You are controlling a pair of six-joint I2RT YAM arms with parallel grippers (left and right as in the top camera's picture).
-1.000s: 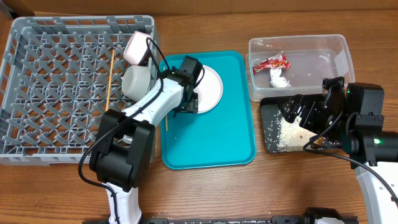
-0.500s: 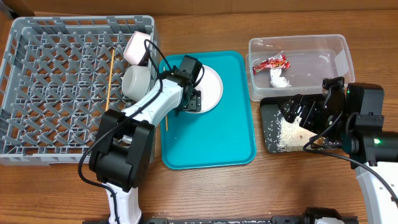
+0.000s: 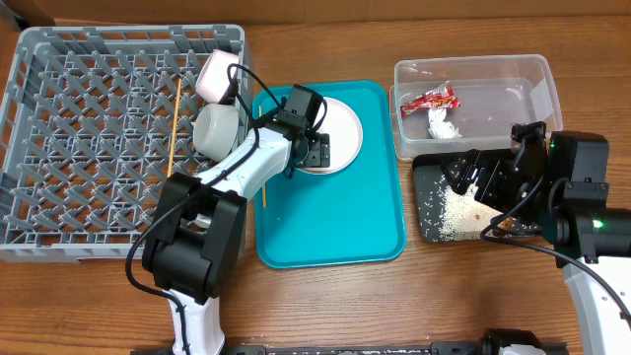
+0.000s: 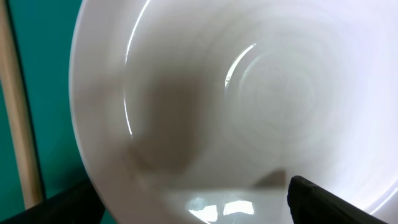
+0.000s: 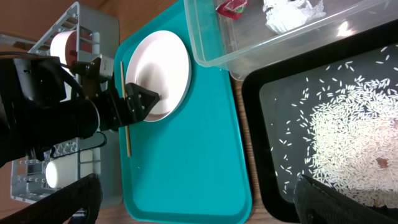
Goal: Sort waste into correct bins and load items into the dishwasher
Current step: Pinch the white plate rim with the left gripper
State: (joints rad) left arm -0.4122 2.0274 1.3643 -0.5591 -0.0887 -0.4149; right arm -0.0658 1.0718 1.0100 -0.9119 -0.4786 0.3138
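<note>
The plate's rim (image 4: 86, 155) beside the chopstick is at one finger instead of between both, so I will next move my left gripper toward the rack over that rim and close it.
A white plate (image 3: 338, 136) lies on the teal tray (image 3: 335, 227). My left gripper (image 3: 314, 153) is open at the plate's left rim, its fingers spread wide over the plate (image 4: 249, 93). A chopstick (image 3: 262, 192) lies along the tray's left edge. My right gripper (image 3: 473, 177) is open and empty above the black tray (image 3: 426, 212), which holds rice (image 3: 458, 212). The clear tub (image 3: 532, 74) holds the red wrapper (image 3: 431, 100) and the paper wad (image 3: 442, 123). The grey rack (image 3: 59, 197) holds a pink bowl (image 3: 215, 77), a white cup (image 3: 217, 128) and a second chopstick (image 3: 175, 123).
The rack's right wall stands right against the teal tray's left edge. The clear tub sits behind the black tray, both to the right of the teal tray. The teal tray's front half (image 5: 186, 162) is bare.
The white plate has slid a little to the right on the teal tray, with my left gripper following it. The right arm has not moved.
</note>
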